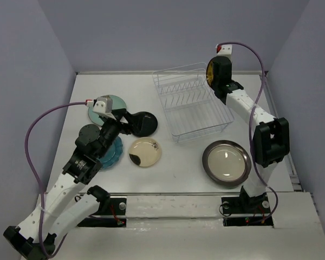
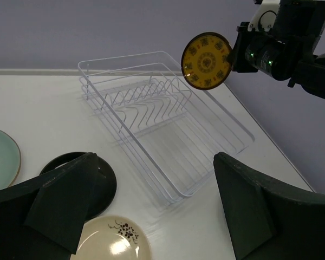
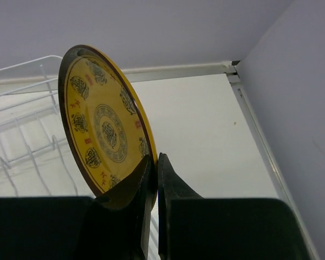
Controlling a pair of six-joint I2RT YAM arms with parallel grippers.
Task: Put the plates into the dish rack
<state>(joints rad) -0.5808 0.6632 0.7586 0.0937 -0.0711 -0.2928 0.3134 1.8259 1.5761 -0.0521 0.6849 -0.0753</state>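
I will move my right gripper to the left in the top view and down into the rack's end wires, because the amber-yellow plate [image 1: 210, 72] is upright above the rack [image 1: 192, 105].
The white wire dish rack [image 1: 192, 105] stands at the back centre and holds no plates. My right gripper [image 1: 216, 76] is shut on the rim of the amber-yellow patterned plate [image 1: 210, 72] and holds it upright above the rack's far right corner. In the right wrist view the gripper [image 3: 154, 160] pinches the plate [image 3: 100, 124] at its lower edge. My left gripper [image 1: 127, 122] is open and empty, above the glossy black plate [image 1: 143, 123]. In the left wrist view [image 2: 154, 157] it faces the rack [image 2: 162, 119].
The pale green plate [image 1: 112, 104] and the teal blue plate [image 1: 111, 151] lie at the left, partly under my left arm, and the cream plate lies near the middle. The grey-rimmed plate [image 1: 226, 162] lies front right beside my right arm. Walls close in the table.
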